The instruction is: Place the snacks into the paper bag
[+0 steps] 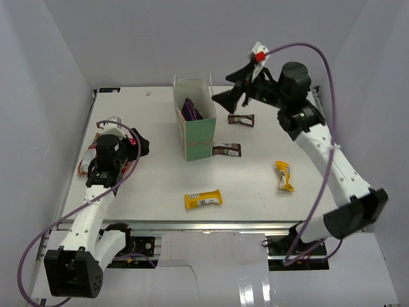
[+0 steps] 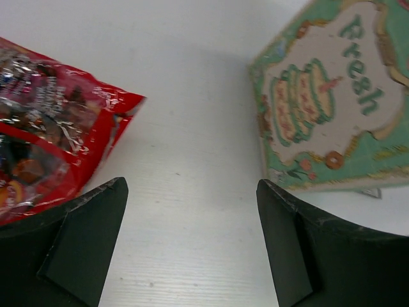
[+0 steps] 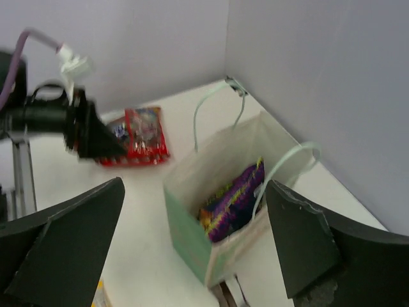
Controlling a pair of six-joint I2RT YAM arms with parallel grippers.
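Observation:
The red-orange packet lies below my left gripper, to the left in its wrist view. The gripper turns toward it and descends onto its bag-side red edge (image 2: 99, 141) next.
The mint-green paper bag (image 1: 199, 139) stands upright at mid-table with the dark purple crinkly bag (image 1: 190, 109) inside. My right gripper (image 1: 229, 89) is open and empty, raised just right of the bag's top; in its wrist view it looks down on the bag (image 3: 185, 224) and the purple bag (image 3: 233, 198). My left gripper (image 1: 143, 146) is open and empty, low over the table left of the bag, with the red-orange packet (image 1: 88, 164) beside it. Two dark brown bars (image 1: 241, 119) (image 1: 227, 149) lie right of the bag. Two yellow bars (image 1: 203, 200) (image 1: 284, 175) lie nearer the front.
White walls enclose the table at the back and both sides. In the left wrist view the red packet (image 2: 45, 128) lies at left and the bag's printed face (image 2: 332, 96) at right, with bare table between my fingers (image 2: 83, 243).

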